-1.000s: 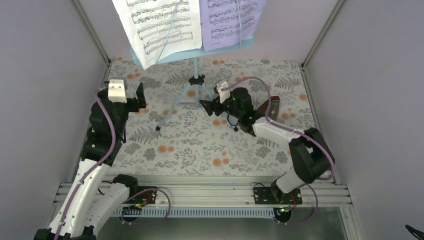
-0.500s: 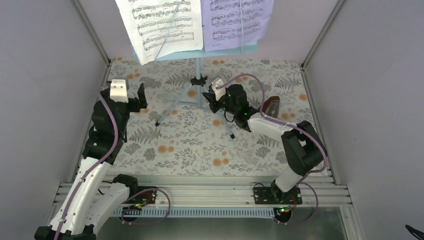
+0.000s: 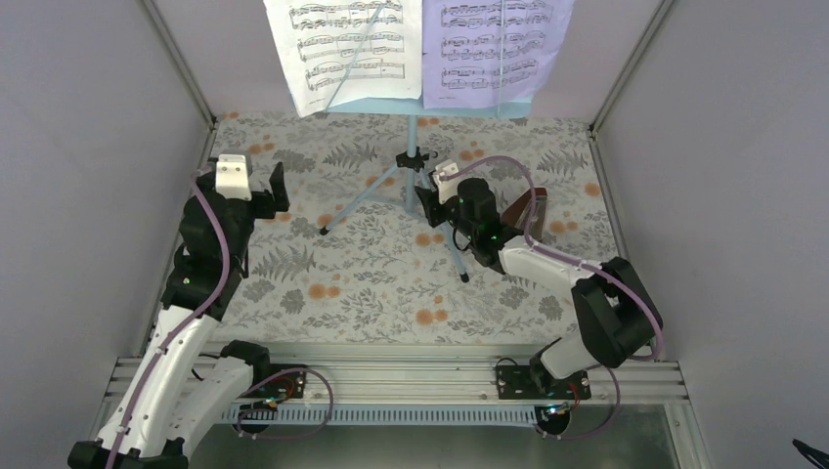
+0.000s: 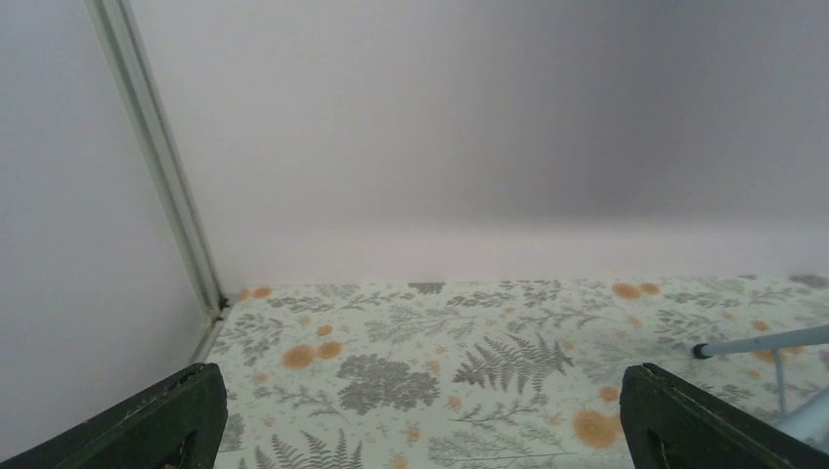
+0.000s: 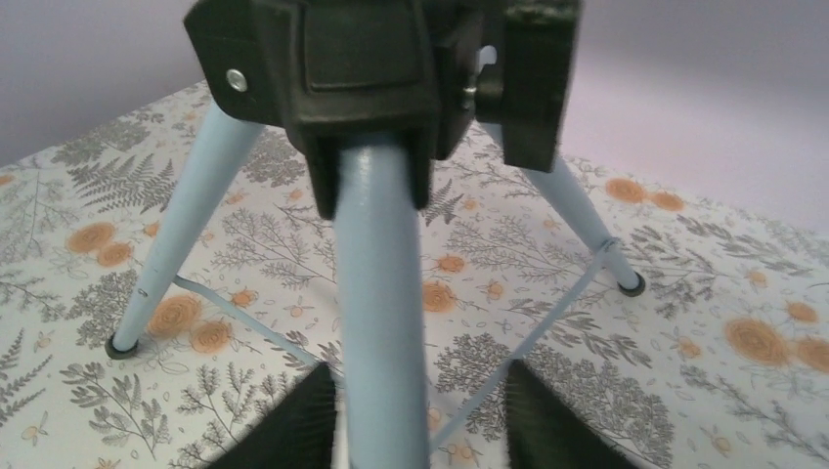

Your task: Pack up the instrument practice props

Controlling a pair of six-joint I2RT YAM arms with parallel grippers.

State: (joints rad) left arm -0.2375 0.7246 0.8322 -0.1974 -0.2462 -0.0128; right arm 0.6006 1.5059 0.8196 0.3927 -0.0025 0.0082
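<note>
I will raise my left gripper outward next, then turn it onto the white page's lower side edge [image 3: 300, 104], where the page's corner sticks out past the plate.
The light-blue music stand [image 3: 411, 137] stands at the back of the table, its tripod legs spread on the floral cloth. A white sheet-music page [image 3: 344, 54] and a lilac one [image 3: 494, 49] rest on its plate. My right gripper [image 3: 427, 202] sits just below the black hub [image 5: 371, 68]. Its jaws are narrowly apart round the near leg [image 5: 381, 293]: the left finger touches the leg and a gap shows on the right. The brown metronome [image 3: 533, 207] stands behind my right arm. My left gripper [image 3: 266, 191] hangs wide open and holds nothing, left of the stand.
Pale walls with metal corner posts [image 3: 181, 68] close in the table on the left, back and right. A leg tip of the stand [image 4: 702, 350] shows at the right edge of the left wrist view. The arms' rail [image 3: 391, 376] runs along the near edge.
The music stand with its pages has shifted to the right, and my right gripper went with it at the hub, its jaws narrowed round the near leg. The left arm has not moved.
</note>
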